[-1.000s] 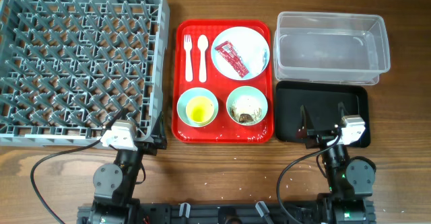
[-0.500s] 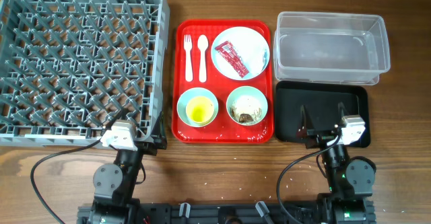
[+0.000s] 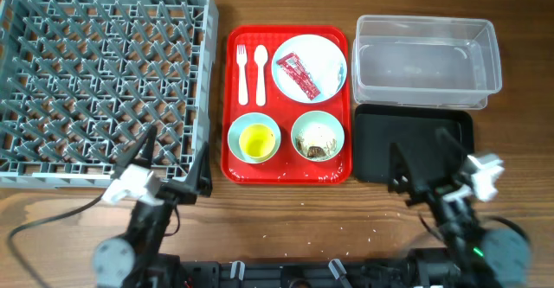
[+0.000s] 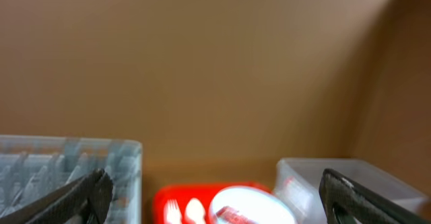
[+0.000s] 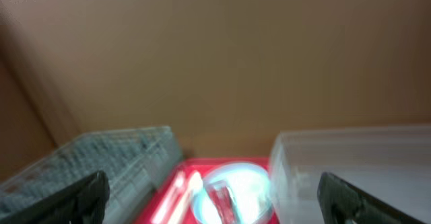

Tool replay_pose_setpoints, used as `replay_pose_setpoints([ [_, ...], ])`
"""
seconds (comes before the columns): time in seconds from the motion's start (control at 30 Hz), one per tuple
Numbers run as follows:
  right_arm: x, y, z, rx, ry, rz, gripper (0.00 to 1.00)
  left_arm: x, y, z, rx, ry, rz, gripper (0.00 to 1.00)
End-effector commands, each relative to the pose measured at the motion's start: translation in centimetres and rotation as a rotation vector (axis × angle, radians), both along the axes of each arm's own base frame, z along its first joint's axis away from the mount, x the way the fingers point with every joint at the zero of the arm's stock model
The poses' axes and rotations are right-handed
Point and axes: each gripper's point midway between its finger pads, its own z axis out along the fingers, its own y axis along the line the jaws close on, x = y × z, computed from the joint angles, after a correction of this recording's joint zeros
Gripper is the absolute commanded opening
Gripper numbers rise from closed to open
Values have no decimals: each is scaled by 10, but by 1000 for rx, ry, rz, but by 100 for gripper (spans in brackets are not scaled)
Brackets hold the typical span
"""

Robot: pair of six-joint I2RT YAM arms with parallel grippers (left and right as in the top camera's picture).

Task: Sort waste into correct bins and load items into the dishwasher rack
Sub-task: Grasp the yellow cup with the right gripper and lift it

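My right gripper will next pass the leftovers bowl, tip down and lower onto the yellow cup's rim [image 3: 273, 141] on that side, as the small bowl surrounds the cup's base.
On the red serving tray, the pale plate [image 3: 326, 53] holds the red snack wrapper [image 3: 299, 73] and a white scrap [image 3: 333, 78]. A white fork [image 3: 242, 72] and spoon [image 3: 259, 73] lie left of it. One small bowl [image 3: 238, 130] holds the yellow round object [image 3: 254, 140]. The other bowl [image 3: 296, 131] holds crumbly leftovers [image 3: 318, 140]. The grey dishwasher rack [image 3: 104, 76] is at the left. The clear tub [image 3: 427, 59] and black tray [image 3: 372, 141] are at the right. My left gripper [image 3: 173, 163] is open at the rack's front right corner. My right gripper [image 3: 422, 160] is open over the black tray. Both are empty.
The red serving tray [image 3: 288, 177] sits between the rack and the bins; it shows blurred in the left wrist view [image 4: 202, 194] and right wrist view [image 5: 202, 167]. Bare wooden table runs along the front edge. Cables trail from both arm bases.
Both arms have risen and swung: the left gripper's body moved left and forward, the right one moved right and forward. Both wrist views are blurred with motion. Nothing on the table moved.
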Motion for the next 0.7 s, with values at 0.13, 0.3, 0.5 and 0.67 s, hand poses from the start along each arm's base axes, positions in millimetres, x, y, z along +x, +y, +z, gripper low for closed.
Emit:
replay_pose_setpoints([
  [0.13,-21,4,85,-108,371,38,100,-25,-12,123,-15,293,-99,100],
  [0.3,-5,20,62,52,719,118,100,-3,-16,91,55,719,-92,100],
  [0.5,13,60,46,94,859,362,99,4,-24,37,76,994,-128,100],
  [0.67,36,118,-34,-105,1111,350,85,1,-24,23,79,1075,-123,100],
])
